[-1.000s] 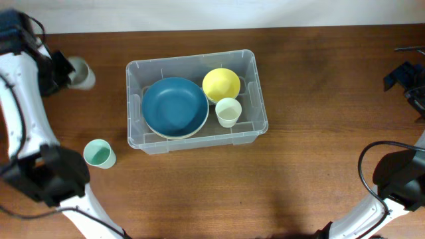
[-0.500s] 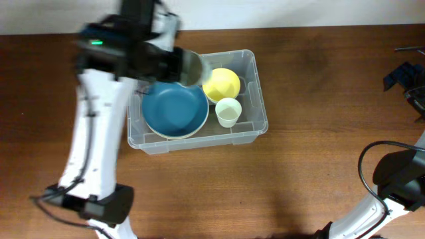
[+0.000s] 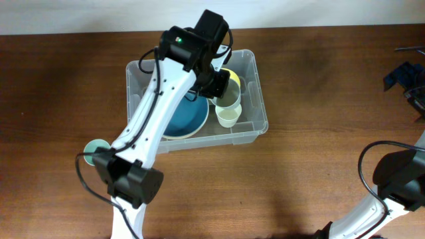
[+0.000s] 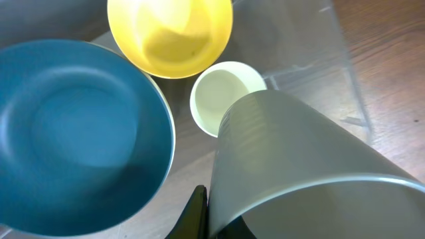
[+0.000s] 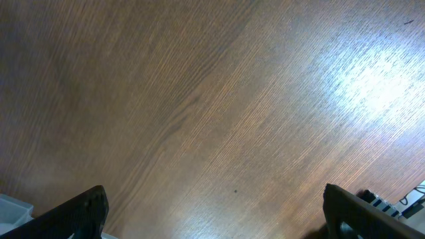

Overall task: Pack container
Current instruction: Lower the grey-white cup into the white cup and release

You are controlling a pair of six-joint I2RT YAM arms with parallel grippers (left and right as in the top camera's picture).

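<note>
The grey-green cup should go inside the pale cup, so next I should lower my left gripper over the pale cup and then release the grey-green cup in it.
The container, a large clear bin, stands mid-table and holds a blue bowl, a yellow bowl and a small pale cup. My left gripper hangs over the bin's right half, shut on the rim of a grey-green cup. In the left wrist view this grey-green cup fills the lower right, tilted, with one finger outside its wall, just above the pale cup and beside the blue bowl. My right gripper is open over bare wood at the far right.
A teal cup stands on the table left of the bin, partly hidden by my left arm. That arm crosses the bin's left half. The right arm's base sits at the lower right. A corner of the bin shows in the right wrist view.
My left arm has swung from the table's far left to over the bin, carrying the grey-green cup, and now holds it above the pale cup. The right arm has not moved.
</note>
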